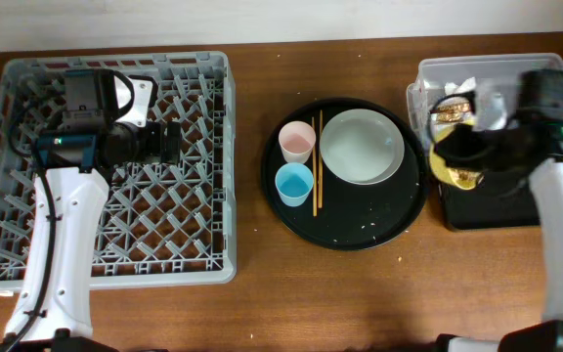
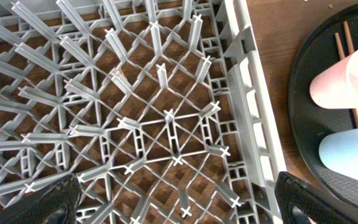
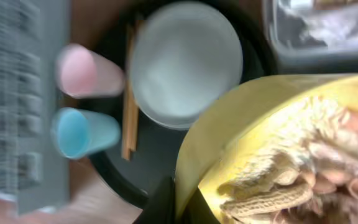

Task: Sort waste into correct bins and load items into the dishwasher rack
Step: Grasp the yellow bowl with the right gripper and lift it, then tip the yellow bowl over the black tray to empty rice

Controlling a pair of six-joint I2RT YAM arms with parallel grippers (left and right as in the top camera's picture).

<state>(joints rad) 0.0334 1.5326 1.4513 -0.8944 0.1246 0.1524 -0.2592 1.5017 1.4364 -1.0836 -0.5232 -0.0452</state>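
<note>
My right gripper should tip the yellow bowl (image 1: 457, 168) over above the black bin (image 1: 492, 210), then release it there, since beige food scraps fill it.
My right gripper (image 1: 469, 149) (image 3: 182, 199) is shut on the rim of the yellow bowl (image 1: 457, 168) (image 3: 260, 118). It holds the bowl tilted at the near edge of the clear tub (image 1: 487, 66) (image 3: 303, 53), above the black bin (image 1: 492, 210). Beige food scraps (image 3: 303, 165) lie in the bowl. Napkins and brown wrappers (image 1: 454, 108) lie in the tub. The white bowl (image 1: 362, 147) (image 3: 185, 62), pink cup (image 1: 296, 143) (image 3: 82, 71), light-blue cup (image 1: 294, 183) (image 3: 79, 132) and chopsticks (image 1: 318, 171) (image 3: 129, 118) sit on the round tray. My left gripper (image 1: 169, 145) (image 2: 179, 208) is open and empty over the grey rack (image 1: 213, 196) (image 2: 247, 93).
The round black tray (image 1: 360, 233) stands in the middle between the rack and the bins, with crumbs on it. The left wrist view shows its edge with the pink cup (image 2: 347, 78), blue cup (image 2: 353, 155) and chopsticks (image 2: 340, 46). Bare wooden table lies in front.
</note>
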